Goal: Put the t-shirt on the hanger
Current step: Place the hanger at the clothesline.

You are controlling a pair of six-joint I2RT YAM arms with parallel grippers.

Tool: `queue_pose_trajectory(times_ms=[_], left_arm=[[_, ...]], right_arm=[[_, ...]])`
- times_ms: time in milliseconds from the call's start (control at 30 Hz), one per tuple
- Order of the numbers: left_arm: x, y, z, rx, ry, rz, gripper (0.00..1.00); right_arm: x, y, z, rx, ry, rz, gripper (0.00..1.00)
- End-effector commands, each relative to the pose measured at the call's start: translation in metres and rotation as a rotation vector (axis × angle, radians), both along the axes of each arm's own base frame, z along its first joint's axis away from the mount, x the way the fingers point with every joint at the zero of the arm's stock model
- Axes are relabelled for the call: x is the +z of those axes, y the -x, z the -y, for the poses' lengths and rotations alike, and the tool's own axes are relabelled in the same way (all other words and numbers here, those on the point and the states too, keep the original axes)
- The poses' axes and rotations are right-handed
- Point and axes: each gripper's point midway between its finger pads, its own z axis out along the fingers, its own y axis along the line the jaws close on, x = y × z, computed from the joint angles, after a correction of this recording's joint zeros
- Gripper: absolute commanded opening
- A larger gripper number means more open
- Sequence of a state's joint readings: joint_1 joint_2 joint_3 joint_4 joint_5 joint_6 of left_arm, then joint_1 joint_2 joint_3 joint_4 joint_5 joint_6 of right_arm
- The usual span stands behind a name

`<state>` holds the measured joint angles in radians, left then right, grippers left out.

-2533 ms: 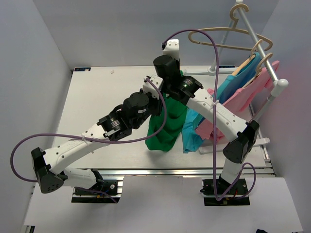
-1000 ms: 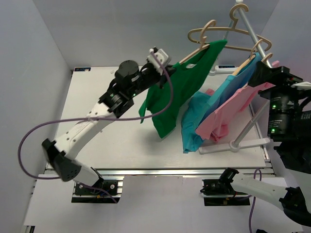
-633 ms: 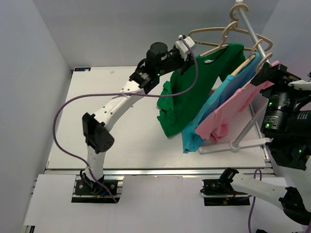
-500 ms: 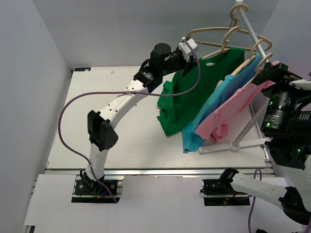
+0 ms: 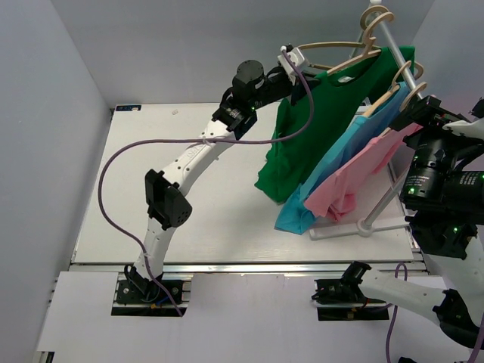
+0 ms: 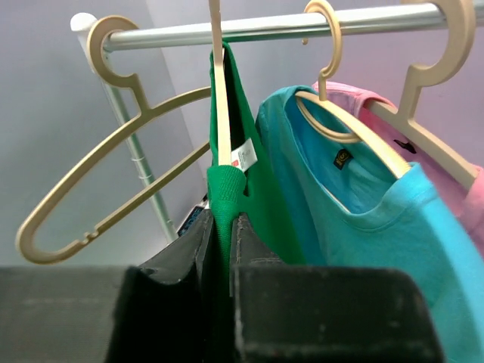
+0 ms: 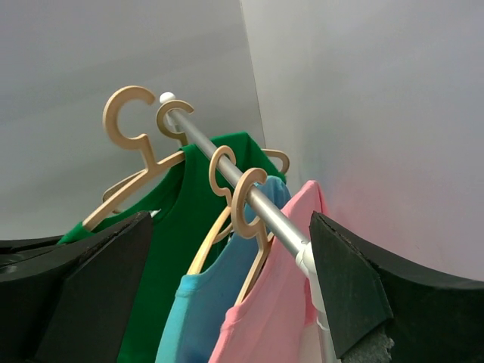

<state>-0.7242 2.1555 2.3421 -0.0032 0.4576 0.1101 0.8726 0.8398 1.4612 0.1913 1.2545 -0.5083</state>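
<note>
The rack's bar (image 5: 412, 83) beside the light blue garment is right of my left gripper in the top view, so next I carry the hanger's unseated hook there, lower it and release.
The green t-shirt (image 5: 318, 121) hangs on a beige hanger (image 5: 348, 60) high at the back right. Its hook (image 5: 376, 20) is up by the far end of the rack's rail (image 5: 412, 83); I cannot tell whether it rests on the rail. My left gripper (image 5: 301, 74) is shut on the t-shirt's collar (image 6: 225, 189), with the hanger's shoulder (image 6: 220, 98) running up from between the fingers (image 6: 246, 234). My right gripper (image 7: 227, 287) stands open, empty and apart from the rack, facing the t-shirt (image 7: 181, 227) and hanger (image 7: 128, 121).
An empty beige hanger (image 6: 113, 174) hangs on the rail (image 6: 265, 26) behind the t-shirt. A light blue garment (image 5: 333, 170) and a pink one (image 5: 355, 178) hang on their own hangers nearer the right arm. The rack's foot (image 5: 363, 225) stands on the white table (image 5: 151, 189).
The left arm has stretched out and carried the t-shirt and hanger up and to the right, to the rail's far end. The right arm has moved up and to the right edge, and its gripper has opened.
</note>
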Motion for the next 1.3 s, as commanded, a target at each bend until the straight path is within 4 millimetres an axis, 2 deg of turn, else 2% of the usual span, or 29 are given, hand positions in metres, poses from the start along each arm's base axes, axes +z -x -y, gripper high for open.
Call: queue_pose_trajectory(times_ms=[0, 33, 100, 133, 167, 200, 267, 333, 367, 567, 800, 1000, 1133, 1267], left_arm=[[0.047, 0.01, 0.002, -0.058, 0.14, 0.121, 0.0], [0.034, 0.004, 0.008, -0.061, 0.138, 0.105, 0.0], [0.029, 0.001, 0.013, -0.077, 0.155, 0.087, 0.0], [0.016, -0.006, 0.019, -0.076, 0.153, 0.073, 0.0], [0.016, -0.005, 0.021, -0.089, 0.166, 0.098, 0.0], [0.012, -0.006, 0.024, -0.106, 0.19, 0.051, 0.0], [-0.003, -0.009, 0.033, -0.131, 0.192, 0.033, 0.0], [-0.003, -0.008, 0.037, -0.15, 0.222, 0.028, 0.0], [-0.012, -0.011, 0.04, -0.152, 0.22, 0.017, 0.0], [-0.017, -0.004, 0.048, -0.194, 0.226, 0.041, 0.0], [0.008, 0.022, 0.048, -0.258, 0.258, 0.13, 0.0], [-0.01, 0.019, 0.061, -0.248, 0.246, 0.099, 0.0], [-0.034, 0.019, 0.077, -0.25, 0.22, 0.061, 0.0], [-0.047, 0.01, 0.078, -0.21, 0.194, 0.015, 0.0]], right_arm=[[0.005, 0.006, 0.008, -0.012, -0.033, 0.03, 0.89], [0.005, 0.007, 0.009, -0.011, -0.035, 0.033, 0.89], [0.005, 0.009, 0.011, -0.009, -0.039, 0.04, 0.89], [0.004, 0.01, 0.012, -0.01, -0.039, 0.04, 0.89], [0.004, 0.01, 0.013, -0.009, -0.038, 0.041, 0.89], [0.004, 0.011, 0.013, -0.01, -0.035, 0.04, 0.89], [0.0, 0.009, 0.012, -0.017, -0.023, 0.027, 0.89], [-0.003, 0.008, 0.012, -0.024, -0.017, 0.016, 0.89], [-0.004, 0.008, 0.011, -0.026, -0.009, 0.011, 0.89], [-0.008, 0.008, 0.011, -0.024, -0.014, 0.021, 0.89], [-0.008, 0.01, 0.014, -0.037, -0.019, 0.018, 0.89], [-0.008, 0.015, 0.02, -0.035, -0.039, 0.032, 0.89], [-0.008, 0.016, 0.021, -0.036, -0.04, 0.031, 0.89], [-0.008, 0.016, 0.021, -0.034, -0.039, 0.032, 0.89]])
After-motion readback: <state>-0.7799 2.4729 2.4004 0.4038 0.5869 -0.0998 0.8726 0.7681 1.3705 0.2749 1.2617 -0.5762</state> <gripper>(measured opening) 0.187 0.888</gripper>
